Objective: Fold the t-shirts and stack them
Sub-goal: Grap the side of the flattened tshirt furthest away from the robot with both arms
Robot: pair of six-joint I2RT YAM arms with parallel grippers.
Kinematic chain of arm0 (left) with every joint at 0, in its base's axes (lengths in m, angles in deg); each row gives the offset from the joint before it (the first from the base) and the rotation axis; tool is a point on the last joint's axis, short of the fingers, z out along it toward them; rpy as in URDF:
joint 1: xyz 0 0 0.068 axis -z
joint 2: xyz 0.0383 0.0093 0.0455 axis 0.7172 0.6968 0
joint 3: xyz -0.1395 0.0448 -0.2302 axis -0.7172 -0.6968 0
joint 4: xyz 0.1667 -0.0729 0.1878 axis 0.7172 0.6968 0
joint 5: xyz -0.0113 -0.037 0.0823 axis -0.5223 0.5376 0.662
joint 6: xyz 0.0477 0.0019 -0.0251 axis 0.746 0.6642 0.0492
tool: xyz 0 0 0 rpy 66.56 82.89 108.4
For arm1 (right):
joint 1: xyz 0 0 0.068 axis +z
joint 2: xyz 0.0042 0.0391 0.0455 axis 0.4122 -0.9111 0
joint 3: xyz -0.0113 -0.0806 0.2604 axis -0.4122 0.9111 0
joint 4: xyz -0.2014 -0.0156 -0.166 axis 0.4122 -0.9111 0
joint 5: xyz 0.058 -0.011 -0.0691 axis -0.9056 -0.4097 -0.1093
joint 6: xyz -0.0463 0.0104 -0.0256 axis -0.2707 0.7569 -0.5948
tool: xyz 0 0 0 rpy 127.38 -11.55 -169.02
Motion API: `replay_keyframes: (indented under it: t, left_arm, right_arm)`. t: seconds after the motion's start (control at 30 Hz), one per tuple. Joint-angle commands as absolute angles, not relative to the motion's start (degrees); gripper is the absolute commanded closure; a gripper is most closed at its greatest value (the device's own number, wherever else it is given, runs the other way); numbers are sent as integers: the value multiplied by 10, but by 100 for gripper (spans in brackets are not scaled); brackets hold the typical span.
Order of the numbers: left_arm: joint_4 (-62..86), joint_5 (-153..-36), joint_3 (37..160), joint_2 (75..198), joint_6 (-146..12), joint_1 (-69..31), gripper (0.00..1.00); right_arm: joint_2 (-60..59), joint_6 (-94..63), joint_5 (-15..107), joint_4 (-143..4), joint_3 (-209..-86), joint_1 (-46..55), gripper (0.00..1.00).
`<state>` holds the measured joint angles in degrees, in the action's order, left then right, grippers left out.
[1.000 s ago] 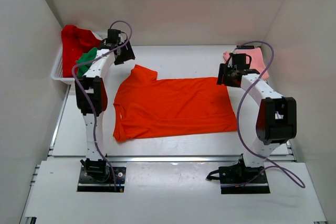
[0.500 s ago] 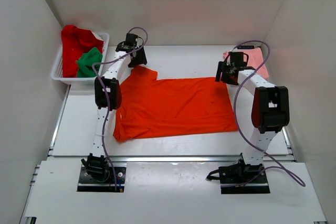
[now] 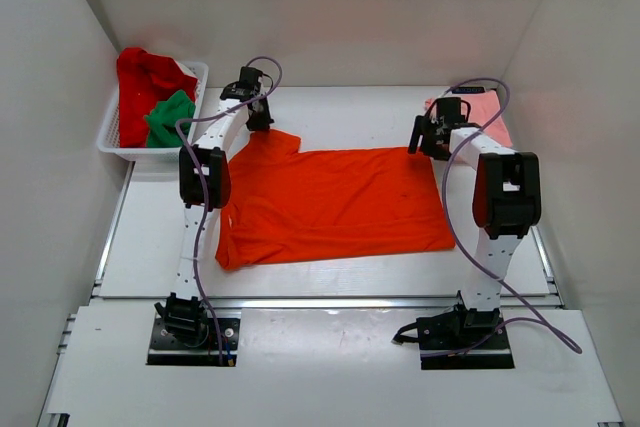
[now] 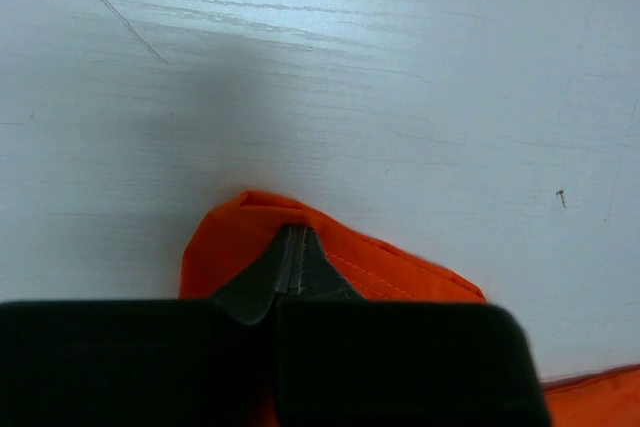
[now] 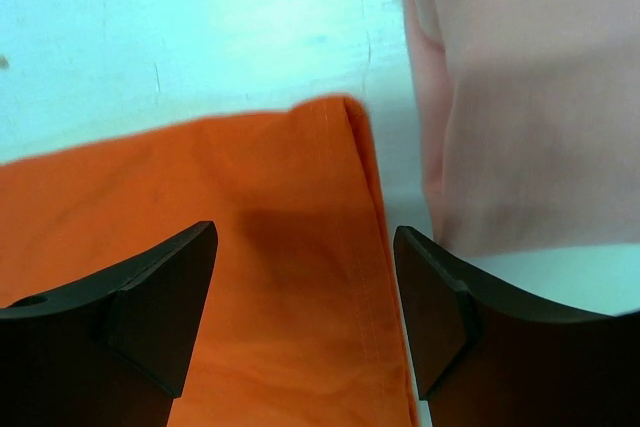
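I should ease my right gripper outward and lower it onto the orange t-shirt's corner by the pink t-shirt to close there, because that corner is beyond my open fingers.
The orange t-shirt (image 3: pixel 330 202) lies spread flat in the middle of the table. My left gripper (image 3: pixel 262 122) is down on its far-left sleeve. In the left wrist view the gripper (image 4: pixel 290 245) is shut, with the orange sleeve edge (image 4: pixel 225 237) bunched around the tips. My right gripper (image 3: pixel 428 139) hovers over the shirt's far-right corner (image 5: pixel 335 122). It stands open (image 5: pixel 303 239), with the hem between its fingers and untouched. The pink t-shirt (image 3: pixel 487 112) lies folded just right of that corner (image 5: pixel 520 97). The red t-shirt (image 3: pixel 140 72) and the green one (image 3: pixel 172 117) sit in the basket.
The white slotted basket (image 3: pixel 110 137) stands at the far left against the side wall. White walls close in the table on the left, right and back. Purple cables loop above both arms.
The left gripper has gone from open to shut on the sleeve. The right gripper has stayed open about as wide and shifted slightly toward the shirt's far-right corner.
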<state>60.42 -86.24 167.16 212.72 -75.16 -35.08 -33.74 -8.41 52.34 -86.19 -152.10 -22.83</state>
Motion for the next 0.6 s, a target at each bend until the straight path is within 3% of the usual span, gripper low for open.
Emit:
replay_keyframes:
  t: [0.0, 0.1, 0.17, 0.27, 0.43, 0.57]
  left_arm:
    - [630, -863, 1682, 2085, -737, -350, 100]
    - [609, -868, 1648, 2061, -738, -355, 100]
    - [589, -886, 1621, 2047, -744, -362, 79]
    - [564, -902, 1587, 2029, -759, -372, 32]
    - [560, -878, 1590, 2023, -759, -368, 18]
    - [603, -864, 1655, 2056, -755, -368, 17]
  right_arm:
    - [-362, -70, 532, -845, -1562, -229, 30]
    - [-376, -72, 530, -849, -1578, -224, 29]
    - [-380, -71, 531, -844, -1575, -226, 29]
    - [-379, -67, 531, -844, -1574, -222, 29]
    - [-387, -68, 531, -844, -1581, -225, 29]
    - [-389, -69, 531, -844, -1587, -221, 28]
